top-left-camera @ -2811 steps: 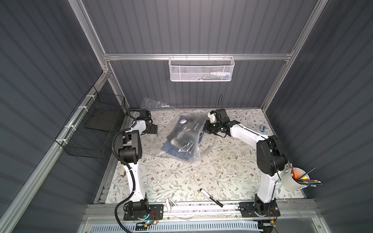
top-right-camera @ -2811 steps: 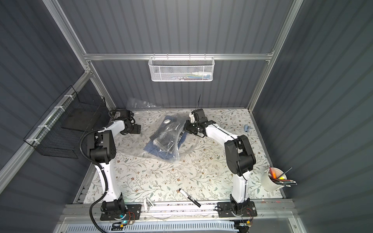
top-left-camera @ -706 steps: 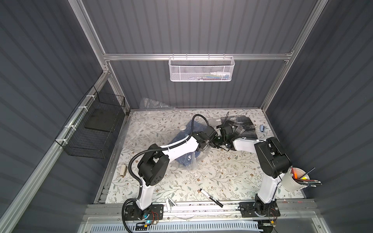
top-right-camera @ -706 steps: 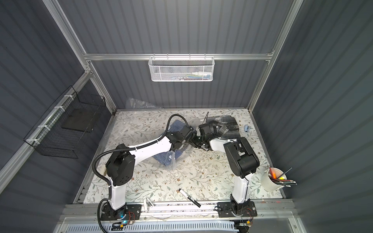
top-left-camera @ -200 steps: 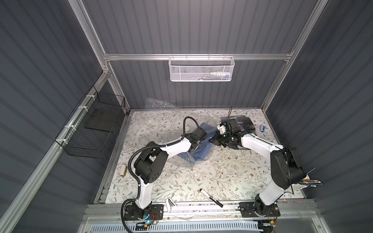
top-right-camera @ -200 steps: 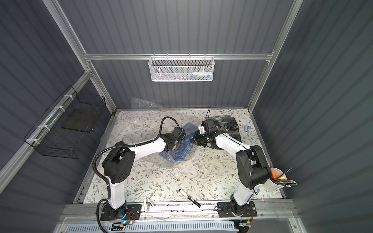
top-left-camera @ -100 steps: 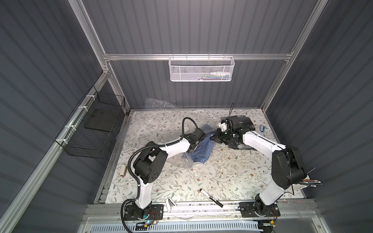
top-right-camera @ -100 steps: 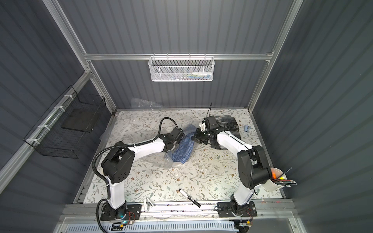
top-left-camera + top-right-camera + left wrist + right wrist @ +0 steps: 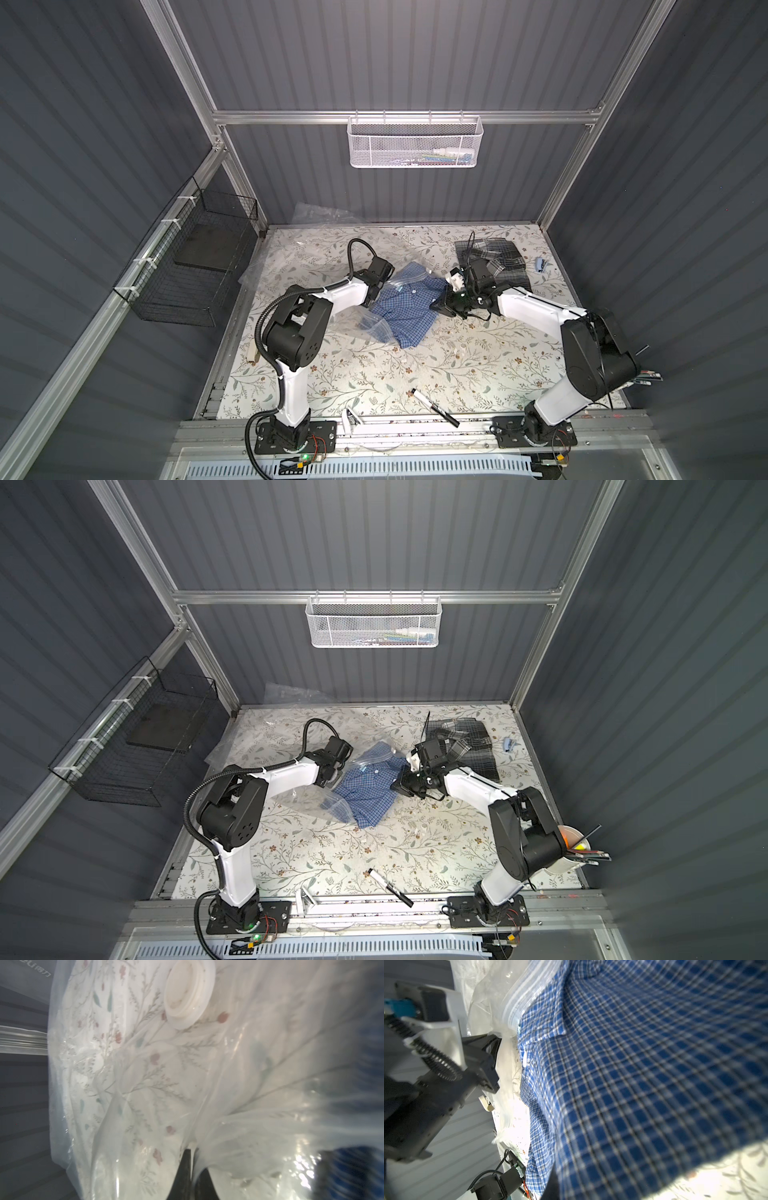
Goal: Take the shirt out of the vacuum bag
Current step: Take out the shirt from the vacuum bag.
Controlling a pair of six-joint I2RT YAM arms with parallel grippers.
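My right gripper will next pull the shirt's edge back to the bare tabletop, away from the bag [image 9: 374, 326] covering part of the shirt, and release it there.
A blue checked shirt [image 9: 409, 309] [image 9: 370, 789] lies mid-table, its left part still under the clear vacuum bag [image 9: 374, 326] [image 9: 332, 802]. In the left wrist view my left gripper [image 9: 192, 1152] is shut on a fold of the bag's plastic [image 9: 145, 1084], with the round white valve cap [image 9: 189, 993] ahead of it. From above, the left gripper [image 9: 374, 296] sits at the shirt's left edge. My right gripper [image 9: 438, 308] [image 9: 397, 789] is shut on the shirt's right edge. Checked cloth [image 9: 643, 1084] fills the right wrist view and hides most of the right gripper's fingers [image 9: 552, 1184]. The bag's zip edge [image 9: 525, 995] crosses the shirt.
A dark plaid garment [image 9: 494, 259] lies at the back right behind the right arm. The far end of the clear bag [image 9: 320, 214] leans on the back wall. A black marker [image 9: 434, 409] lies near the front edge. A cup of pens [image 9: 569, 850] stands at the right edge.
The right gripper has drawn the shirt rightward and toward the front, so more of it lies outside the bag. The left gripper has closed on the plastic.
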